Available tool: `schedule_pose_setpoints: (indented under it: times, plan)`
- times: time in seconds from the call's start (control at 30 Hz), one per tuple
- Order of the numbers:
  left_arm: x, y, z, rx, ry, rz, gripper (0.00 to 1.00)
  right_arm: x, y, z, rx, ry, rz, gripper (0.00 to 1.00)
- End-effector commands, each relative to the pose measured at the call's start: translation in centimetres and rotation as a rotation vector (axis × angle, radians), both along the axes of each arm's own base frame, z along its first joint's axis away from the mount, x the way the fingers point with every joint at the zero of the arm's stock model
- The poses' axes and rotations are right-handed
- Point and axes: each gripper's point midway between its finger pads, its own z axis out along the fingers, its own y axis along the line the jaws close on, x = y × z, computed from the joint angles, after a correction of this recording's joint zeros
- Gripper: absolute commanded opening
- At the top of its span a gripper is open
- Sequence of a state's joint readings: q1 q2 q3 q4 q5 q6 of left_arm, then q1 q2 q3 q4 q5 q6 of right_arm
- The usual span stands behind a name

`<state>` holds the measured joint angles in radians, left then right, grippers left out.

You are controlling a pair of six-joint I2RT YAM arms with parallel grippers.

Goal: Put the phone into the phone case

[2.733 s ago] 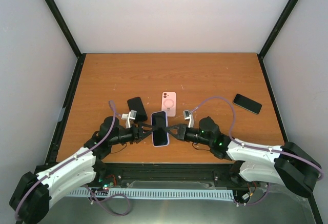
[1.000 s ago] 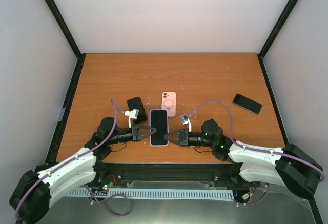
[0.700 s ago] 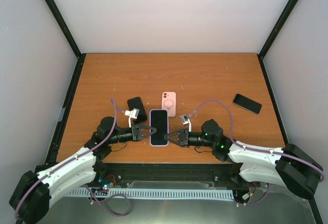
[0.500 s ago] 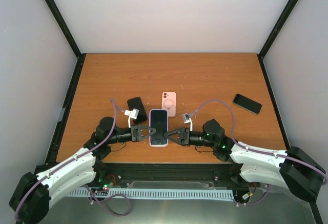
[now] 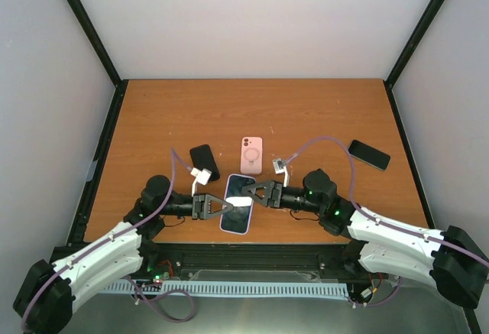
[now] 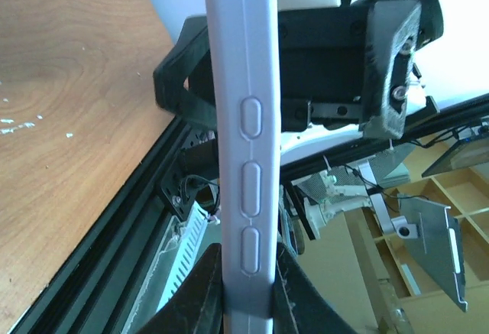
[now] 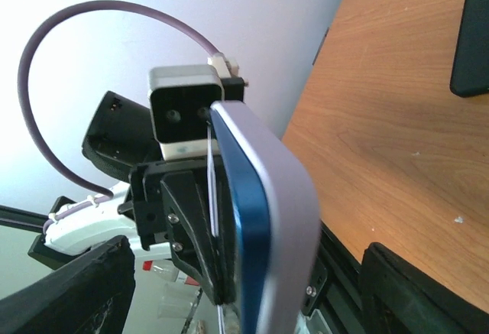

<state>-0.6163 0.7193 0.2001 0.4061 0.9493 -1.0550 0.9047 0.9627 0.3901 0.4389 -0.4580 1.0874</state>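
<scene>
The left gripper moves down toward the bare tabletop below it next and releases the case there, because the phone sits in the lavender case [image 5: 236, 226].
The phone [image 5: 239, 198], dark-screened with a blue edge [image 7: 250, 227], sits in a lavender phone case [image 5: 236, 226] held tilted just above the table's near middle. My left gripper [image 5: 219, 205] is shut on the case's left edge. In the left wrist view the case's button side [image 6: 246, 158] stands upright, pinched between the two fingers of that gripper [image 6: 246, 265]. My right gripper [image 5: 256, 190] is open at the phone's upper right edge. In the right wrist view its fingers [image 7: 92, 288] stand wide on either side of the lavender case [image 7: 294, 219] without touching it.
A pink case [image 5: 252, 154] lies face down just beyond the grippers. One black phone [image 5: 203, 159] lies to its left and another [image 5: 369, 154] at the right of the wooden table [image 5: 306, 112]. The black frame rail [image 5: 252, 254] runs along the near edge.
My right gripper has opened and let go of the phone, shifting slightly up and away. The cased phone has swung to a slant in the left gripper, which stayed shut.
</scene>
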Motion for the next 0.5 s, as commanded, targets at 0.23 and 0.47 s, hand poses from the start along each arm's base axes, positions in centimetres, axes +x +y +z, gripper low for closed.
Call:
schedule_pose_setpoints:
  times: [0.23, 0.47]
  plan:
    - [-0.9, -0.3, 1.7, -0.041, -0.098, -0.075, 0.00, 1.2, 0.2, 3.5, 0.046, -0.078, -0.043, 0.62]
    - [0.8, -0.3, -0.6, 0.074, -0.031, 0.010, 0.00, 1.6, -0.7, 3.1, 0.033, -0.058, -0.095, 0.18]
